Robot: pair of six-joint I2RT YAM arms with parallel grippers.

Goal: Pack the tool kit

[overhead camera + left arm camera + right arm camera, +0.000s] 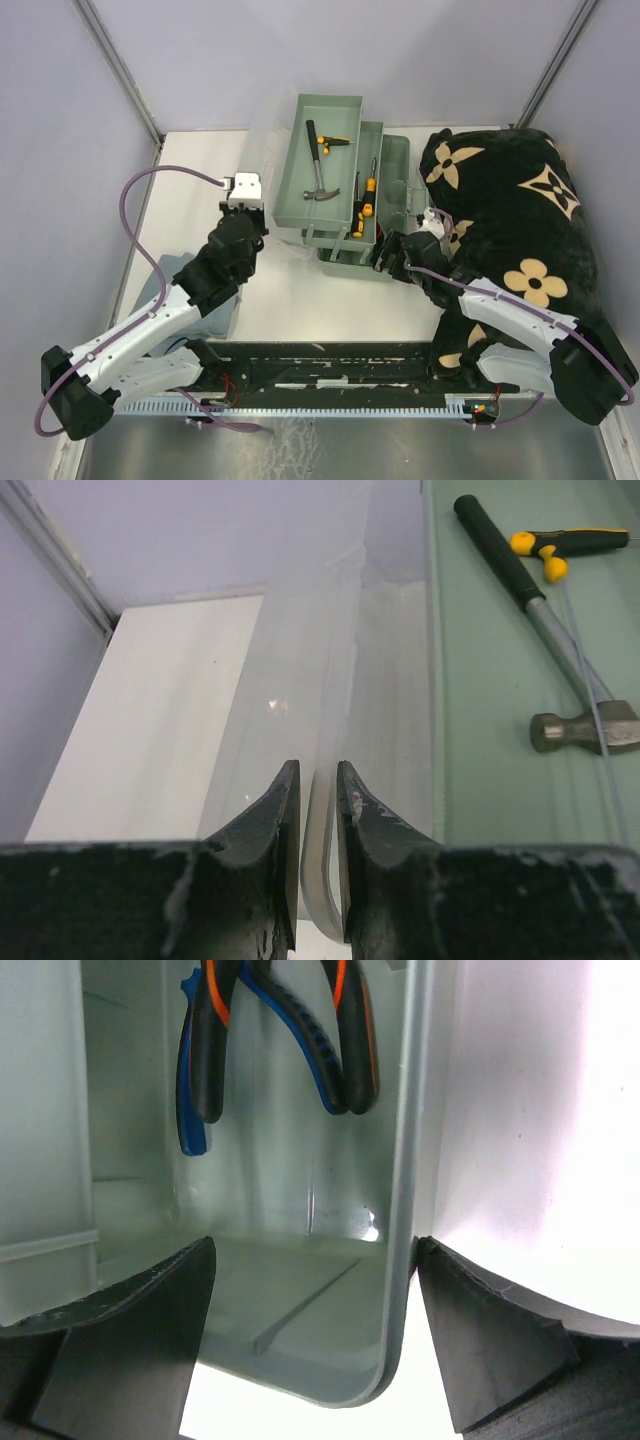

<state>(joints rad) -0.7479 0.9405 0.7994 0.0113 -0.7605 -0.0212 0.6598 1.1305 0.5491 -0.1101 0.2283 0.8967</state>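
Tools lie uncovered, so I should swing the toolbox's lid with my left gripper over the toolbox's open base, to the lid's right in the top view, and release it.
The pale grey-green toolbox (395, 170) stands open in the middle of the table, its trays folded out to the left. The far-left tray (335, 110) holds a small hammer (318, 170) (560, 660) and a yellow-and-black tool (565, 545). Orange-and-black screwdrivers (365, 200) lie in the middle tray. Pliers (345, 1040) rest inside the box's base. My left gripper (247, 195) (318, 767) is at the tray's left side, jaws pinched on the thin pale edge of the translucent lid (330, 680). My right gripper (385, 250) (315, 1245) stands open astride the base's right wall (400, 1210), one finger inside and one outside.
A black blanket with beige flowers (520, 230) is heaped at the right, against the toolbox and under the right arm. A folded grey-blue cloth (190, 280) lies beneath the left arm. A black rail (320, 365) runs along the near edge between the arm bases.
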